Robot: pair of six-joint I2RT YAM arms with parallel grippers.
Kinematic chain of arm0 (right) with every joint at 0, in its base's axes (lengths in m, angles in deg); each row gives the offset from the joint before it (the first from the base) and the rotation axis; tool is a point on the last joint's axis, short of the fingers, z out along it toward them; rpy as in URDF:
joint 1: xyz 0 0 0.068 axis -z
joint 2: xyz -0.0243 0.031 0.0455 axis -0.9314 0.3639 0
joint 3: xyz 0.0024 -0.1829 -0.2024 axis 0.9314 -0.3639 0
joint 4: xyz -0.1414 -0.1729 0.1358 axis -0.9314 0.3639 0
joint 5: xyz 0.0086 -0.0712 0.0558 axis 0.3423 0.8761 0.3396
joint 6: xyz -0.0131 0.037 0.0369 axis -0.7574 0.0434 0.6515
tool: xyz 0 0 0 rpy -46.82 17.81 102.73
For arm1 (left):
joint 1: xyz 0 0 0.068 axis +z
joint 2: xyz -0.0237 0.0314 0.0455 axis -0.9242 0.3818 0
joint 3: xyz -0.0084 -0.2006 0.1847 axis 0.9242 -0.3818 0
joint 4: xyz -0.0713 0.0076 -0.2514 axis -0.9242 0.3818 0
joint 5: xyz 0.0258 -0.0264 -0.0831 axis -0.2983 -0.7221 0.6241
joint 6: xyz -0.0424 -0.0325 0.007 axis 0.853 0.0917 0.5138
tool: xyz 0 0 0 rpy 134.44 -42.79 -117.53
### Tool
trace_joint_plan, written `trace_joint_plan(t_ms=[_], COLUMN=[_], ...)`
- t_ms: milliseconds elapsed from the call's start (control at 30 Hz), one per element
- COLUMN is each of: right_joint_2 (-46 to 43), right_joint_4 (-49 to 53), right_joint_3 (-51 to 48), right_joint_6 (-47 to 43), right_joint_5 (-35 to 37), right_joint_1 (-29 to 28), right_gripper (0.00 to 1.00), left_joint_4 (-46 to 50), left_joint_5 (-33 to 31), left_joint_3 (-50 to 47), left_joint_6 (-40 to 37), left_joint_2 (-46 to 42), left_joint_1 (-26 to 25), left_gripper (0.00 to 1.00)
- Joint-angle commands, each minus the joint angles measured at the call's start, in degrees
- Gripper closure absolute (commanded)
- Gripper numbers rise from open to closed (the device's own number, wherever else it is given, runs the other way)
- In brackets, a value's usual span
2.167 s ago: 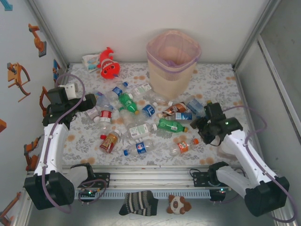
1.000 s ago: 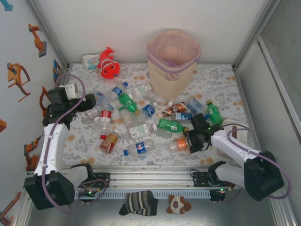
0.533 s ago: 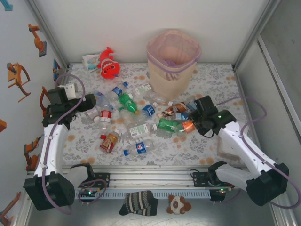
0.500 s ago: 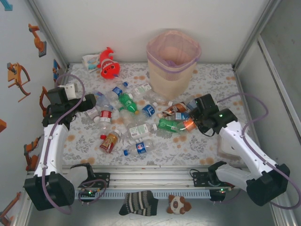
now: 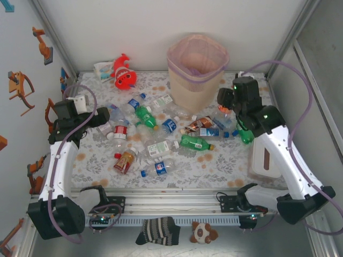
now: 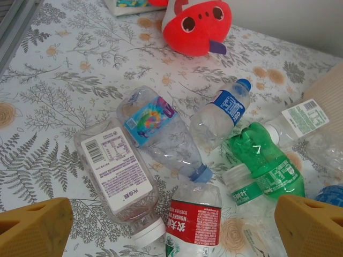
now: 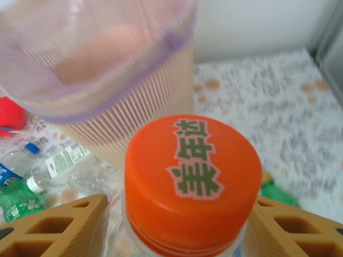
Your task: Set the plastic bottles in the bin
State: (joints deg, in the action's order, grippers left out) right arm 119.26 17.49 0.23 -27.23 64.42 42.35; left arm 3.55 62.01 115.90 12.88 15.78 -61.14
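Note:
I should lift the clear bottle outward over the bin's lined rim with my right gripper, then lower it into the bin (image 5: 195,93) and let go of it, since the bin's opening is farther outward.
Several plastic bottles (image 5: 194,142) lie scattered over the middle of the patterned table. The beige-pink bin (image 5: 195,93) stands at the back centre, its lined rim filling the upper left of the right wrist view (image 7: 134,107). My right gripper (image 5: 225,104) hangs just right of the bin, shut on a clear bottle with an orange cap (image 7: 193,182) between its tan fingers (image 7: 59,230). My left gripper (image 5: 102,115) is open above the left cluster. Below it lie a red-label bottle (image 6: 195,219) and a white-label bottle (image 6: 115,174), both untouched.
A red fish plush (image 5: 123,72) lies at the back left beside a small packet. A white tray (image 5: 265,158) sits at the right under my right arm. A green bottle (image 5: 245,134) lies next to it. Walls close in the left, back and right.
My right gripper took the orange-capped bottle from the near right of the table, then lifted it and carried it back to beside the bin. The left arm stayed still.

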Motion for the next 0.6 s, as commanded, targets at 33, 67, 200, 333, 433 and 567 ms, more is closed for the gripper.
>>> trace_joint_plan(t_ms=[33,67,200,333,433,567], right_joint_2=[5.7,7.7,15.4,23.1,30.2,39.5], right_joint_4=[-8.5,-8.7,-8.6,-7.9,-5.6,-1.0], right_joint_3=[9.1,11.9,22.2,31.9,39.6,50.9], right_joint_6=[-17.5,-19.6,-26.0,-30.3,-32.2,-33.7], right_joint_5=[-3.9,-4.8,-8.6,-12.9,-15.1,-17.8], right_joint_1=[-0.3,-0.2,0.0,0.8,1.6,2.6], right_gripper=[0.54,0.54,0.54,0.54,0.54,0.54], left_joint_4=[-0.9,-1.0,-1.0,-1.0,-1.1,-1.5], left_joint_5=[1.0,1.0,0.7,0.4,0.2,-0.2], left_joint_3=[-0.7,-0.8,-0.9,-0.9,-1.1,-1.4], left_joint_6=[0.0,0.0,0.0,-0.2,-0.2,-0.3], left_joint_2=[-1.1,-1.2,-1.5,-1.6,-1.8,-2.2], left_joint_1=[0.3,0.3,0.3,0.3,0.3,0.3], left_gripper=[0.04,0.04,0.04,0.04,0.04,0.04])
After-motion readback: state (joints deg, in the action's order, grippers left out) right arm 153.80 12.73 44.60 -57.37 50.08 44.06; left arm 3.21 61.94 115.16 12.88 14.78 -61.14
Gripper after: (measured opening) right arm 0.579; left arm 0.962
